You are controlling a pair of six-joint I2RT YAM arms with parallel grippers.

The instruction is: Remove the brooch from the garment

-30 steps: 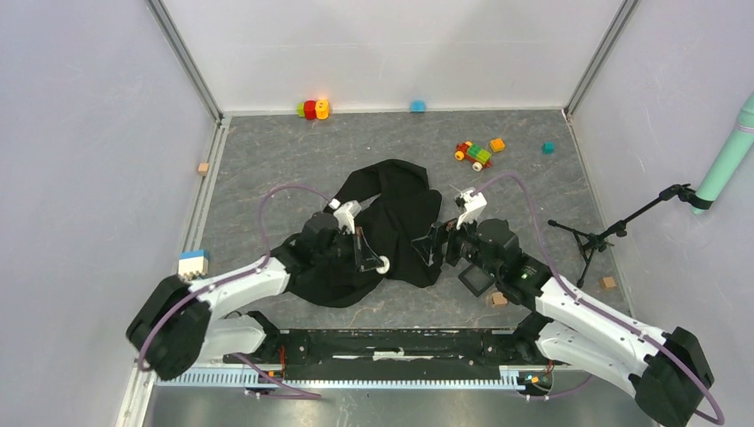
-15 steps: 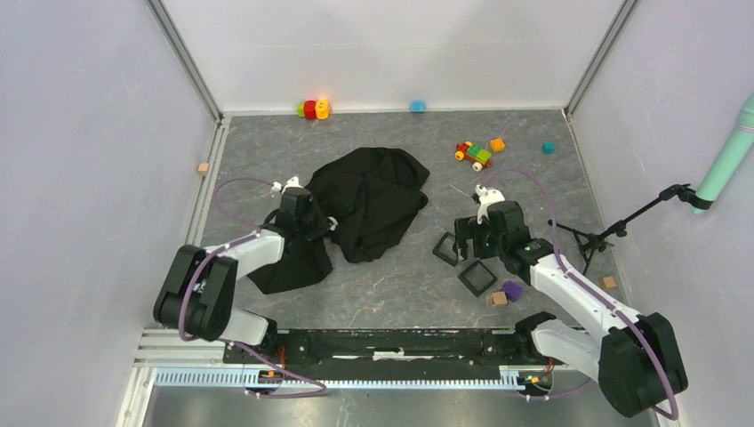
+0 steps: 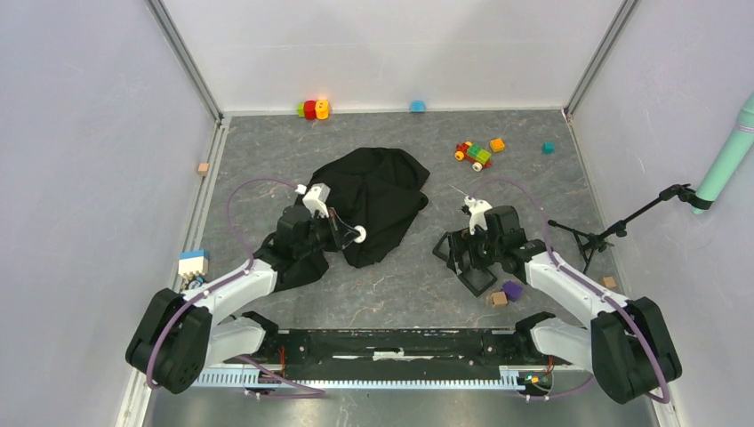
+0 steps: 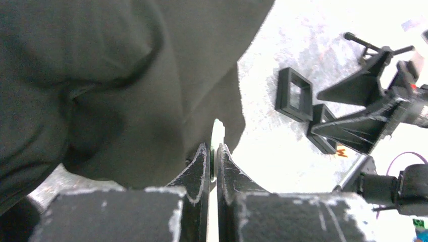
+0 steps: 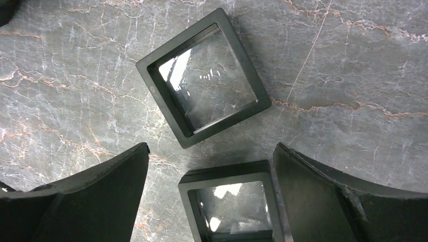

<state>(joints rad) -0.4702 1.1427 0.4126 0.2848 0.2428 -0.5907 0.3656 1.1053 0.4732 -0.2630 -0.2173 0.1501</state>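
The right gripper shifts left in the top view next and turns to straddle the farther frame's opposite sides and close, since that frame lies crooked there.
The garment (image 3: 378,191) is a crumpled black cloth in the middle of the floor; it fills the upper left of the left wrist view (image 4: 101,75). My left gripper (image 3: 349,234) is shut on the brooch (image 3: 360,235), a small pale disc held edge-on between the jaws (image 4: 217,137), just above the garment's near edge. My right gripper (image 3: 466,252) is open and empty, hovering over two black square frames (image 5: 204,75) (image 5: 234,204), its fingers (image 5: 81,201) on either side of the nearer one.
Both frames also show in the left wrist view (image 4: 294,94). A purple block (image 3: 512,289) and a wooden cube (image 3: 498,300) lie near the right arm. A small black tripod (image 3: 594,236) stands at right. Coloured toy bricks (image 3: 476,153) lie at the back. A blue-white block (image 3: 192,263) sits at left.
My left gripper has shifted above the garment, with the pale disc still in its jaws. My right gripper has come nearer, over the frames.
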